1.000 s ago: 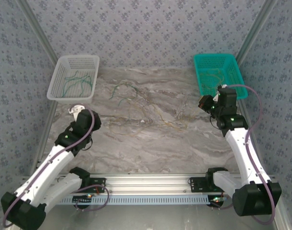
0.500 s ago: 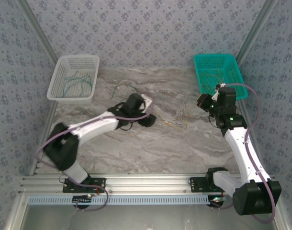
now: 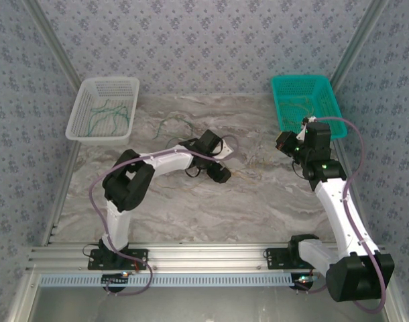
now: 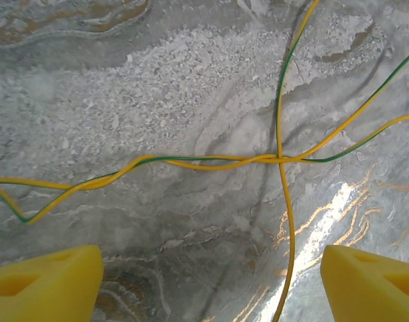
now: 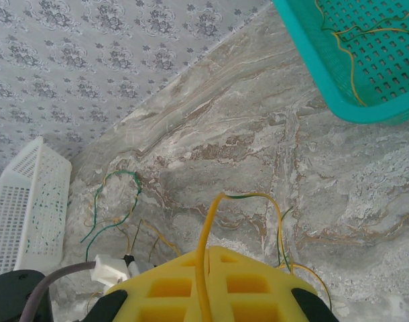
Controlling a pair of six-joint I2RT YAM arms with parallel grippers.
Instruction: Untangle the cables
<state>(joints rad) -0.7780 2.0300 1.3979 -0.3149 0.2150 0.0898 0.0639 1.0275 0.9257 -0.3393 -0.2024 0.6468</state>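
Clear marble tabletop lies below my right gripper's fingers beside the teal basket. My right gripper will next stay nearly still there and open them to release the yellow cable [image 5: 206,235].
The cables are thin green and yellow strands. A loose green loop [image 3: 174,125] lies at the table's back centre, also seen in the right wrist view [image 5: 114,201]. My left gripper [image 3: 218,173] hangs over the table's middle, open wide, its yellow fingers [image 4: 43,282] low at either side of the view. Below it, yellow-green strands cross in a knot [image 4: 279,159], and one yellow strand [image 4: 289,248] runs down between the fingers without touching them. My right gripper [image 3: 285,142] is shut on a yellow cable [image 5: 206,235] that arches up out of its pads [image 5: 191,288].
A white basket [image 3: 97,137] with green strands stands at the back left, also in the right wrist view [image 5: 30,201]. A teal basket [image 3: 277,100] with yellow strands is at the back right [image 5: 325,80]. Patterned walls close in the marble table [image 3: 211,208].
My left arm has swung from beside the white basket to the middle of the table, over the strands, and its jaws have widened. The right arm has held still.
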